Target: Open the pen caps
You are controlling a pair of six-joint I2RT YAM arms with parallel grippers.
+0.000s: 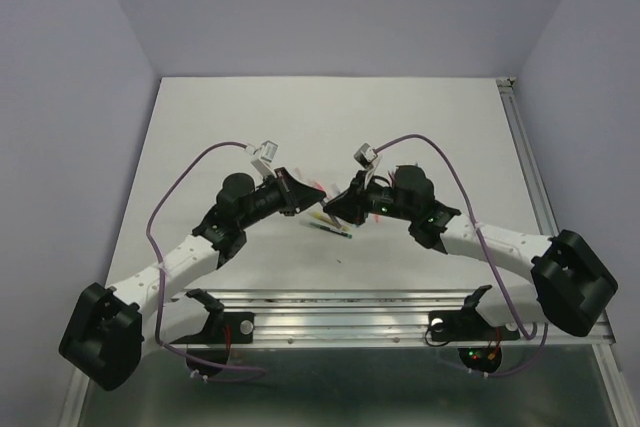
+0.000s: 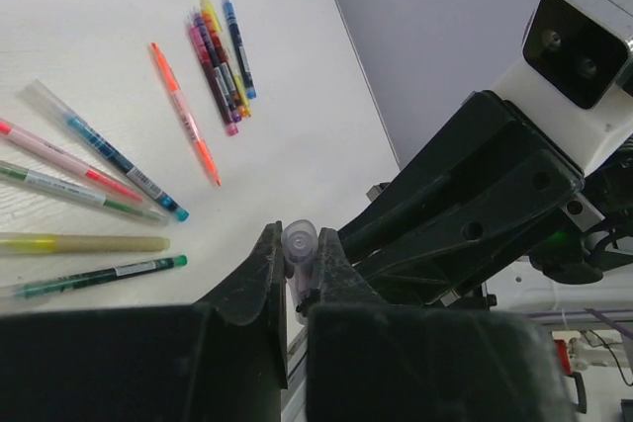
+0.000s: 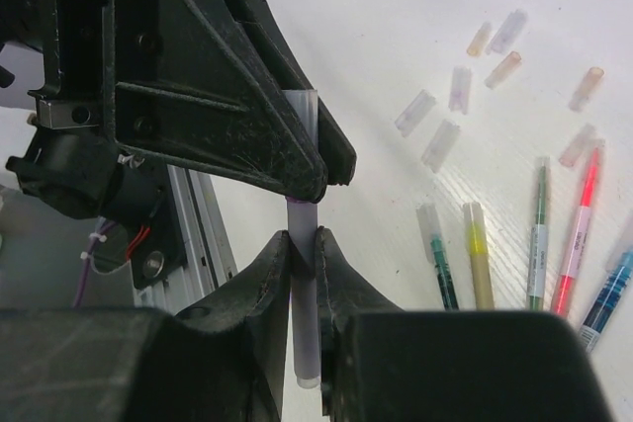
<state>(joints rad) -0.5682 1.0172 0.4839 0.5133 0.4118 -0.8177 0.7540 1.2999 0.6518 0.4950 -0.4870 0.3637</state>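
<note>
I will next move my right gripper away from the cap and down to let go of the pen between the orange pen and the bundle, because the tabletop is bare there.
Both grippers meet over the middle of the table, holding one pale purple pen [image 3: 307, 323] between them. My right gripper [image 3: 304, 244] is shut on the pen's body, which runs upright through its jaws. My left gripper [image 2: 299, 254] is shut on the pen cap [image 2: 300, 237], a translucent tube end seen head-on between its fingers. In the right wrist view the cap [image 3: 302, 111] shows as a clear tube beside the left fingers [image 3: 247, 135]. From above, the left gripper [image 1: 300, 189] and the right gripper [image 1: 340, 203] nearly touch.
Several loose translucent caps [image 3: 440, 143] lie on the white table, with several pens [image 3: 479, 254] beside them. More pens lie spread out [image 2: 109, 155] and in a bundle [image 2: 220, 51]. A metal rail [image 1: 350, 299] runs along the near edge.
</note>
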